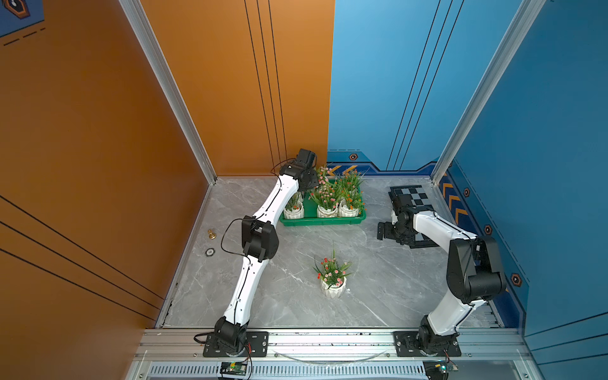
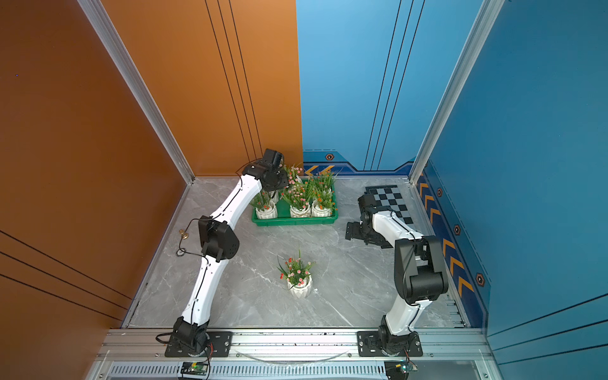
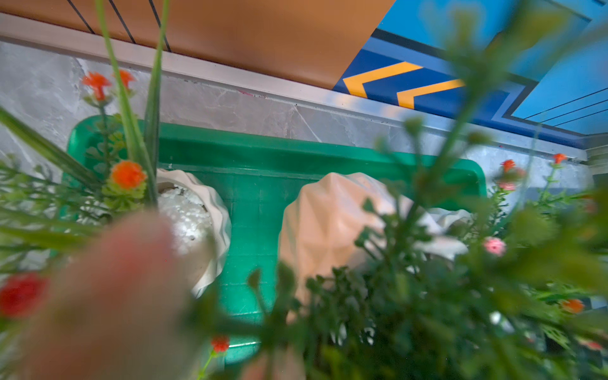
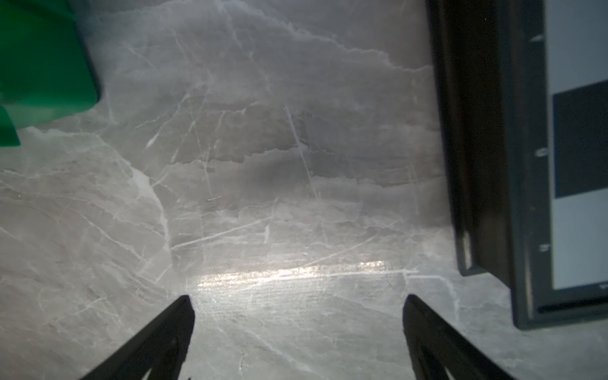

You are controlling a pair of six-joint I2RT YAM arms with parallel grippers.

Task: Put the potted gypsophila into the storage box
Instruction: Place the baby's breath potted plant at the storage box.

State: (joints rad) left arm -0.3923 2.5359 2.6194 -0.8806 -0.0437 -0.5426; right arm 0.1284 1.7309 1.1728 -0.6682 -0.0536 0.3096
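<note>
The storage box's open bottom between pots is below my left gripper, so I should lower my gripper beside the storage box's back rim and let go of the pink-flowered potted gypsophila point(image 1: 324, 176).
The green storage box point(image 1: 322, 222) stands at the back of the marble floor and holds several potted gypsophila in white pots point(image 1: 327, 210). My left gripper point(image 1: 312, 186) hangs over the box's back left corner, shut on a pink-flowered potted gypsophila point(image 1: 324, 176). In the left wrist view its sprigs point(image 3: 378, 312) crowd the lens and hide the fingers, above the box floor point(image 3: 250, 204). One more potted gypsophila point(image 1: 333, 279) stands alone mid-floor. My right gripper point(image 4: 297, 306) is open over bare marble, right of the box point(image 4: 42, 65).
A black-and-white chequered board point(image 1: 411, 200) lies at the back right, close beside the right gripper point(image 1: 381, 232). A small brass knob point(image 1: 211, 234) and a round disc point(image 1: 210, 252) sit by the left wall. Orange and blue walls close in three sides.
</note>
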